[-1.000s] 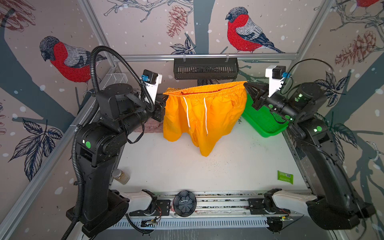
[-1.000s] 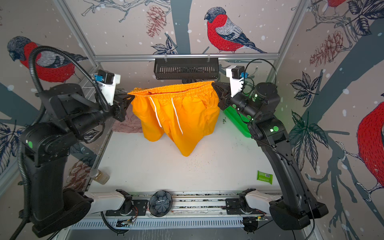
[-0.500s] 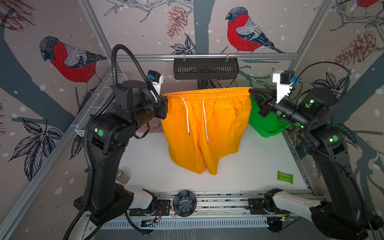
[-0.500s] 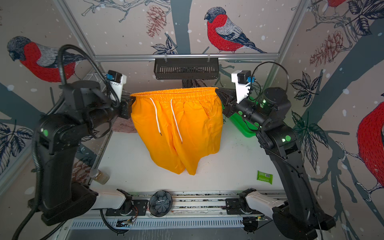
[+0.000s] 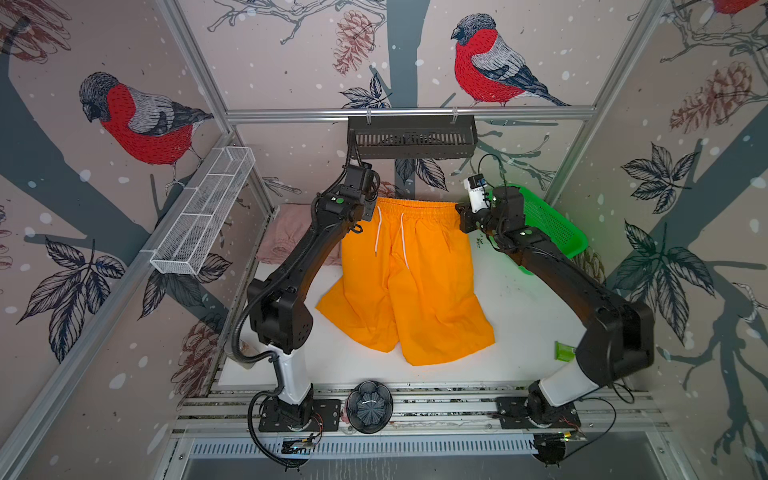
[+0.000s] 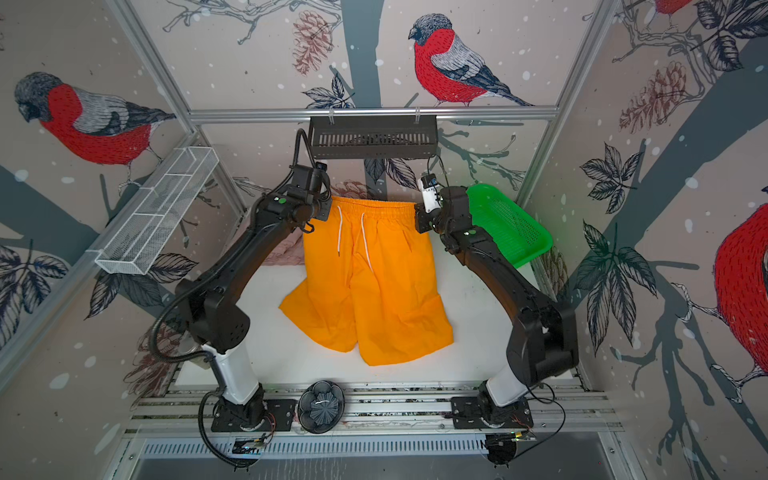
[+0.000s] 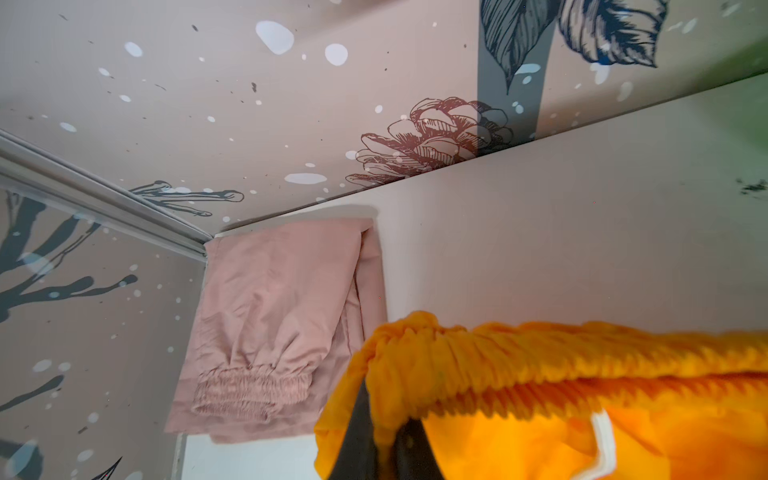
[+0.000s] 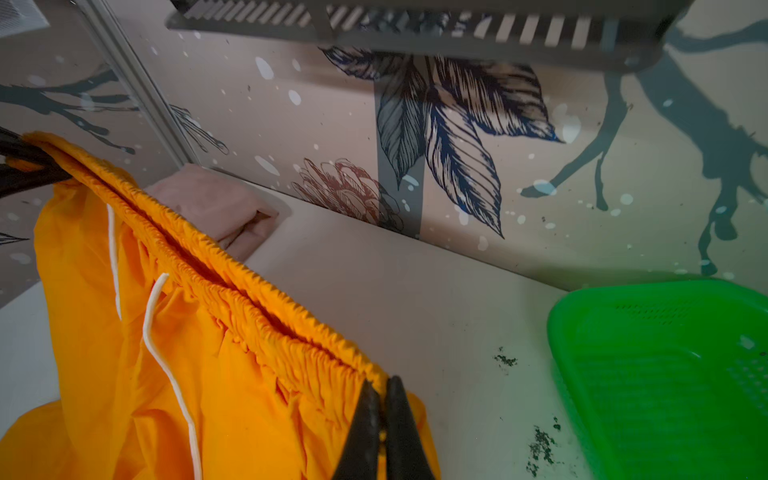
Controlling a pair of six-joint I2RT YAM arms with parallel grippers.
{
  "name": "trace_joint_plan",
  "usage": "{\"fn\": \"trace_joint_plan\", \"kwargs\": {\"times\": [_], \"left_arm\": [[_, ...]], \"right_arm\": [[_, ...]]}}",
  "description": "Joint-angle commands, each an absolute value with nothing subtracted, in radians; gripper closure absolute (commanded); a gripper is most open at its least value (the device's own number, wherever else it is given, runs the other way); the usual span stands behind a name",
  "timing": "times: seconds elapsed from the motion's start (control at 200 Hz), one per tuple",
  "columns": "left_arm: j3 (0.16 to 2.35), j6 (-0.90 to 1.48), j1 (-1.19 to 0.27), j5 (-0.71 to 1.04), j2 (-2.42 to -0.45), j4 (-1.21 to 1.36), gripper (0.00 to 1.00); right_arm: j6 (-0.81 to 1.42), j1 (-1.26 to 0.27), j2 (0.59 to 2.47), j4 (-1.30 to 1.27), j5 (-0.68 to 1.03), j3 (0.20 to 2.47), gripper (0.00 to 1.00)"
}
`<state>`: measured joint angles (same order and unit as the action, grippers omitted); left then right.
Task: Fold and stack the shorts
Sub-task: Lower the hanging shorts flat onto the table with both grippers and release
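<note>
I should next lower my left gripper outward toward the bare tabletop beside the pink shorts and release the waistband corner while still above the table, since the legs already lie spread.
The orange shorts (image 5: 415, 282) (image 6: 374, 282) with a white drawstring hang by the waistband, stretched between both grippers near the back wall. Their legs lie spread on the white table toward the front. My left gripper (image 7: 384, 440) is shut on the waistband's left corner (image 7: 399, 365). My right gripper (image 8: 382, 399) is shut on its right corner, also seen in a top view (image 5: 459, 214). The pink shorts (image 5: 286, 232) (image 7: 274, 316) (image 8: 208, 203) lie folded in the back left corner, partly behind my left arm.
A green mesh basket (image 5: 548, 224) (image 8: 665, 374) sits at the back right, beside my right arm. A black shelf (image 5: 411, 137) hangs on the back wall and a white wire shelf (image 5: 203, 212) on the left wall. A small green packet (image 5: 563, 351) lies front right.
Both arms have reached back and down with the orange shorts. The shorts hung free in the air before; their legs now rest on the table.
</note>
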<state>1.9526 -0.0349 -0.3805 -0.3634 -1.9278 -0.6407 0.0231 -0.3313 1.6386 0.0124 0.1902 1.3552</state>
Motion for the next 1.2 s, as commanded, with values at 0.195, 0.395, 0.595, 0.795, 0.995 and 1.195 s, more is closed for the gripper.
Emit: {"fn": "trace_joint_plan", "kwargs": {"times": [0.195,0.395,0.595,0.795,0.995,1.195], "left_arm": [[2.051,-0.034,-0.320,-0.360,-2.217,-0.358,1.00],[2.163,-0.031,-0.300,-0.331,-2.326,-0.407,0.16],[2.202,0.004,-0.301,-0.285,-2.293,-0.523,0.02],[1.950,0.207,-0.302,-0.124,-2.077,-0.721,0.02],[1.357,0.316,-0.300,0.031,-1.681,-0.530,0.02],[1.018,0.421,-0.299,-0.008,-1.450,-0.440,0.02]], "right_arm": [[0.087,-0.299,2.018,-0.299,0.197,1.502,1.00],[0.111,-0.296,2.220,-0.268,0.249,1.717,0.72],[0.132,-0.286,2.188,-0.221,0.295,1.738,0.47],[0.115,-0.280,1.928,0.037,0.262,1.543,0.31],[0.098,-0.209,1.695,0.335,-0.023,1.347,0.23],[0.083,-0.129,1.621,0.365,-0.133,1.243,0.21]]}}
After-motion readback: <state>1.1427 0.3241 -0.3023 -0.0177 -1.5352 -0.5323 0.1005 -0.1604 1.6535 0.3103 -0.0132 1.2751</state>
